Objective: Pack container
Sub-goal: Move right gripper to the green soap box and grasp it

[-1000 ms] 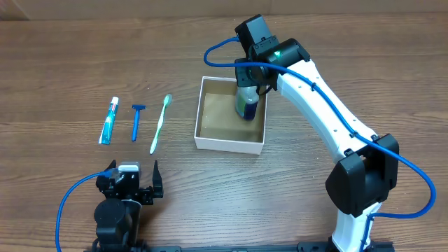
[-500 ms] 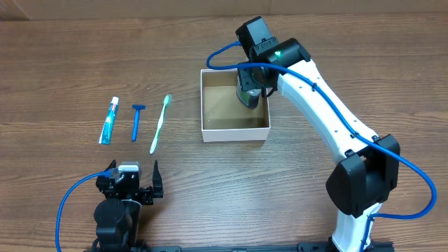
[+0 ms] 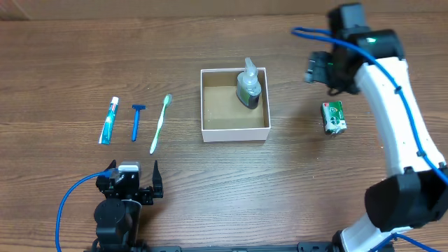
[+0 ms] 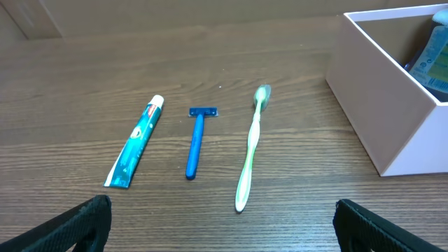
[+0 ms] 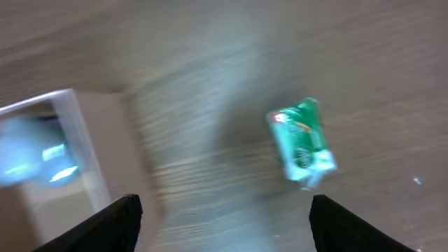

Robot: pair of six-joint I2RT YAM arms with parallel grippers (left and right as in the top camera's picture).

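Observation:
My right gripper is off-center above the green packet, so next it should go down and to the right in the wrist view, astride the packet's long sides.
The container [image 3: 234,132], a square white-walled box with a brown floor, sits mid-table. A clear pump bottle [image 3: 248,87] with a blue label stands in its far right corner. My right gripper [image 3: 318,70] hovers to the right of the box, open and empty, above and behind a green packet [image 3: 334,117]. The blurred right wrist view shows that packet [image 5: 301,143] and the box wall [image 5: 98,140] below my right gripper [image 5: 224,224]. My left gripper [image 3: 133,171] rests open near the front edge, facing a toothpaste tube [image 4: 136,143], a blue razor [image 4: 196,140] and a green toothbrush [image 4: 250,150].
Toothpaste tube [image 3: 108,120], razor [image 3: 136,120] and toothbrush [image 3: 160,123] lie side by side left of the box. In the left wrist view the box's white wall [image 4: 381,105] rises at the right. Blue cables trail from both arms.
My right gripper opened and let go of the pump bottle, which stays in the box. The right arm rose and swung right, uncovering the green packet. The box shifted slightly. The left arm stayed still.

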